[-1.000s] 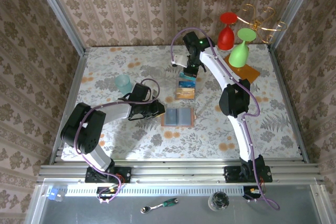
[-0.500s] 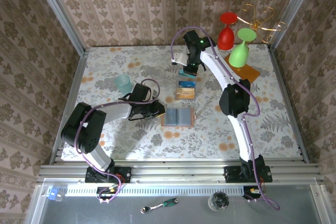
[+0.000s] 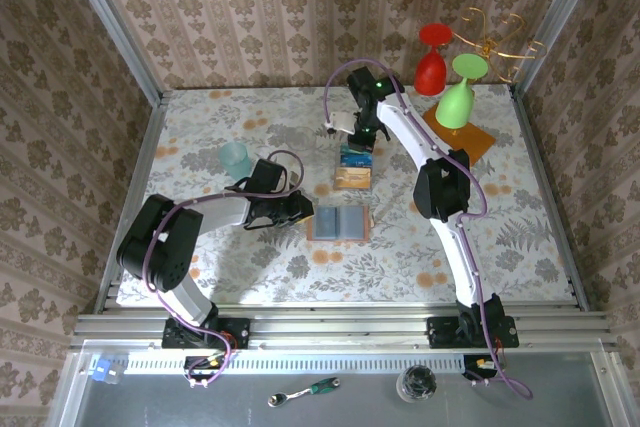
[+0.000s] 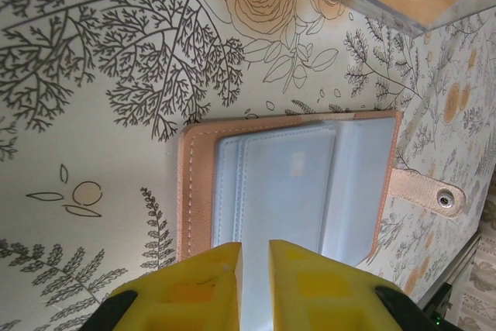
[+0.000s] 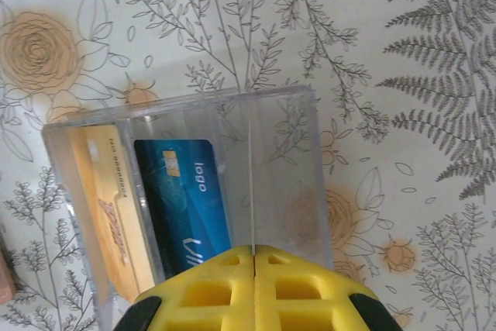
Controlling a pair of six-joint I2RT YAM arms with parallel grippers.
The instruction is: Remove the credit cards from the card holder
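I should ease my right gripper slightly back over the box's free section (image 5: pixel 277 180), directly below its fingers, and open them to release the thin card.
The card holder (image 3: pixel 340 223) lies open and flat, tan rim around grey-blue pockets (image 4: pixel 294 184) that look empty. My left gripper (image 3: pixel 305 209) stands at its left edge, its jaws (image 4: pixel 254 246) a narrow slit apart over the inner panel. A clear compartment box (image 3: pixel 352 167) sits beyond the holder, its rim (image 5: pixel 186 98) showing in the right wrist view. It holds the blue credit card (image 5: pixel 186 199) and the orange one (image 5: pixel 105 207). My right gripper (image 5: pixel 253 249) is shut on a thin card seen edge-on over the box's free compartment.
A teal cup (image 3: pixel 236 159) stands left of the left gripper. At the back right, a red goblet (image 3: pixel 432 62) and a green goblet (image 3: pixel 458 97) hang by a gold wire rack (image 3: pixel 500 37) over an orange wooden slab (image 3: pixel 478 139).
The right arm has come down slightly, keeping its gripper above the clear box. The left arm and the card holder have not moved.
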